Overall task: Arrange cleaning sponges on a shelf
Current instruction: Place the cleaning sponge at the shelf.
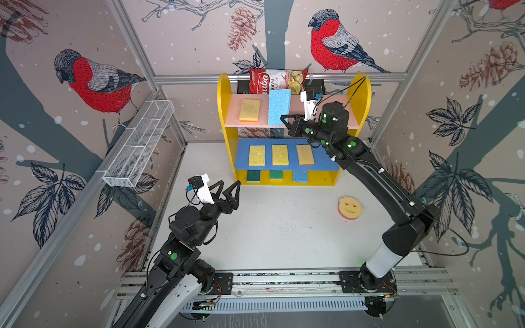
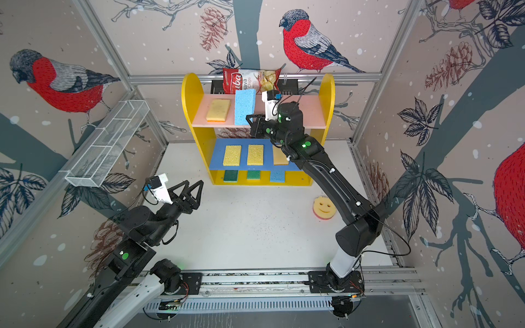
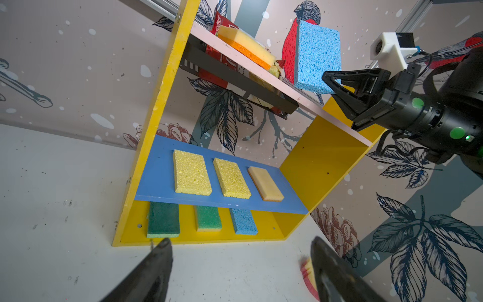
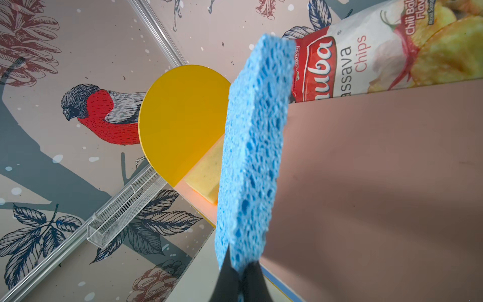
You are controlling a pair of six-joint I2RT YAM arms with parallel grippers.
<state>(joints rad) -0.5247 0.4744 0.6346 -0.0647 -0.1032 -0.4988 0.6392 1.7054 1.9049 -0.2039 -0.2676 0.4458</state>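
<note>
The bare pink board beside the tan sponge is below. My right gripper needs to lower the light blue sponge [image 1: 279,106] onto that board next and release it there.
The shelf [image 1: 224,93] stands at the back of the table. My right gripper [image 1: 284,119] is shut on a light blue sponge [image 1: 279,106], held on edge over the pink top board [image 4: 366,170] beside a tan sponge [image 1: 249,110] lying flat. The blue middle board carries two yellow sponges [image 1: 256,155] and a tan one [image 1: 305,154]. Two green sponges [image 1: 253,176] and a blue one [image 1: 300,176] lie on the yellow base. A round smiley sponge [image 1: 350,208] rests on the table. My left gripper [image 1: 229,186] hovers open and empty, left of the shelf's front.
A red chips bag [image 1: 277,81] leans behind the shelf on a black slotted tray [image 1: 244,86]. A white wire-mesh basket [image 1: 139,144] hangs on the left wall. The arms' base rail [image 1: 284,279] runs along the table's front edge.
</note>
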